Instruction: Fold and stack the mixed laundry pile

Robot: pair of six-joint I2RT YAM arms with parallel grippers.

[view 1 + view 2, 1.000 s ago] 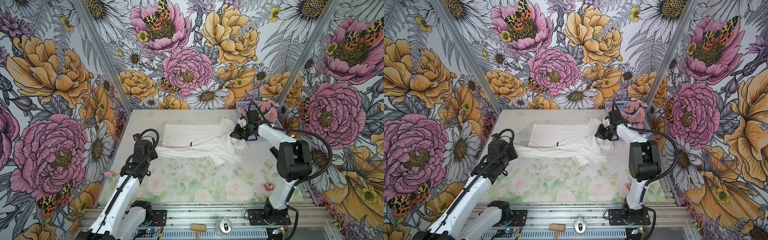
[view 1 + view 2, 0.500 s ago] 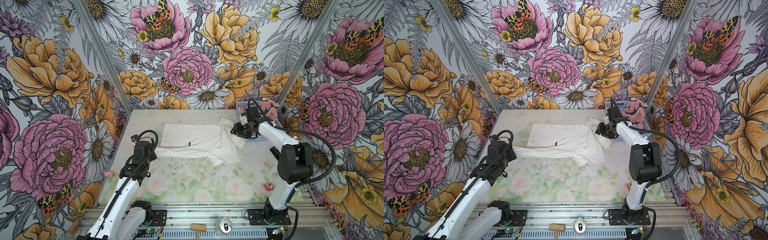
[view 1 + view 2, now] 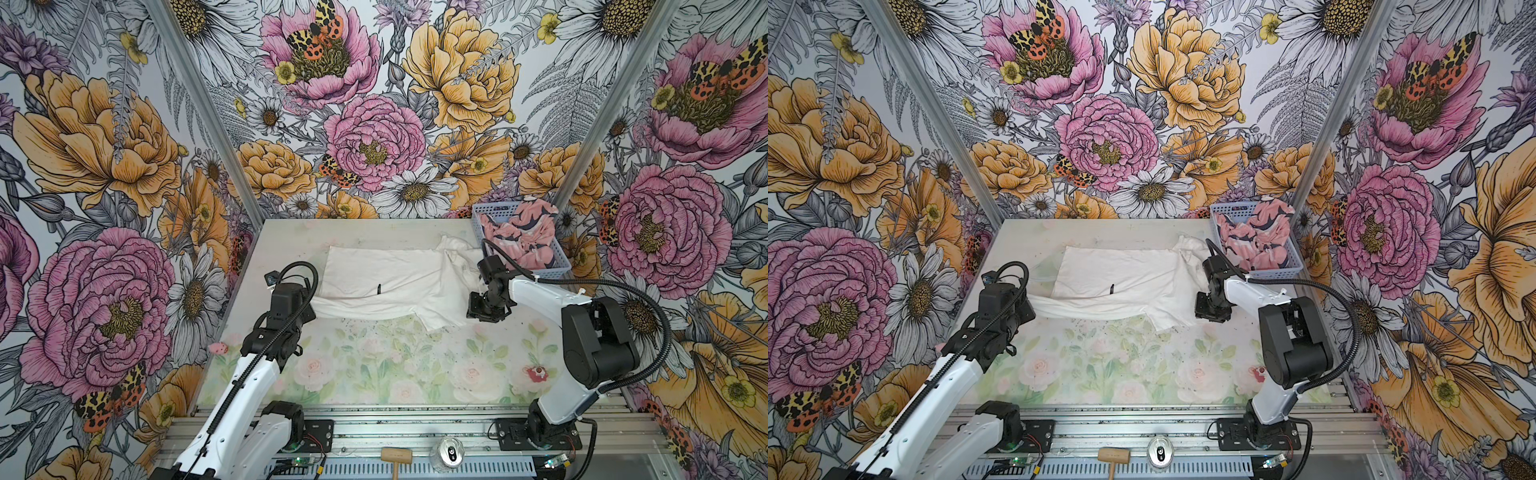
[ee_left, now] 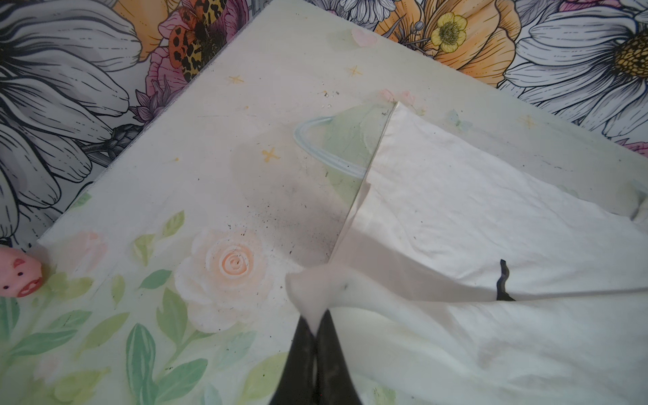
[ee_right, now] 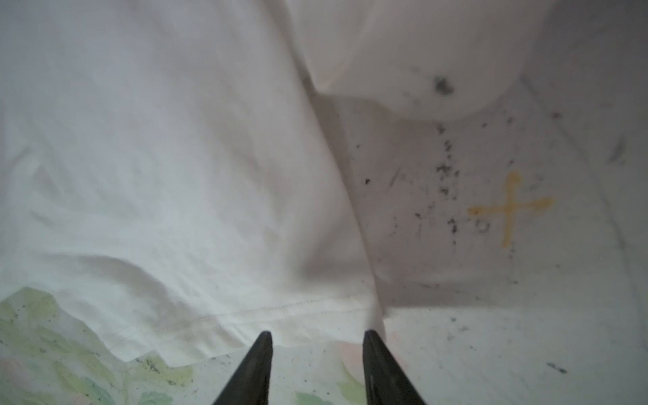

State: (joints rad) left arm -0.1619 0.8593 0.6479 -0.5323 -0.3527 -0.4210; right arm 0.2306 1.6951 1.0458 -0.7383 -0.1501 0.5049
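Note:
My left gripper draws the T-shirt's bunched corner back next and releases it over the bare printed rose [image 3: 312, 372], which lies back of the gripper's fingers.
A white T-shirt [image 3: 386, 278] [image 3: 1121, 278] lies spread across the back of the table in both top views. My left gripper [image 4: 317, 315] is shut on a bunched corner of it at its left end, and the cloth [image 4: 491, 228] runs taut from the jaws. At the shirt's right end my right gripper [image 5: 317, 335] [image 3: 482, 309] is open, fingertips just short of the sleeve hem [image 5: 245, 315], nothing between them. The pink garment [image 3: 521, 241] [image 3: 1258, 239] with navy and white shapes is heaped in the basket.
The light blue perforated basket [image 3: 490, 206] stands at the back right corner. A small pink pig toy [image 3: 218, 348] [image 4: 19, 277] sits at the table's left edge, a small red toy [image 3: 536, 372] at the front right. A wooden mallet [image 3: 397, 457] and a can [image 3: 451, 451] lie on the front rail.
My right gripper has opened, let go of the shirt's right end and moved toward the front of the table. That end now lies flatter. The left gripper has stayed shut on the shirt.

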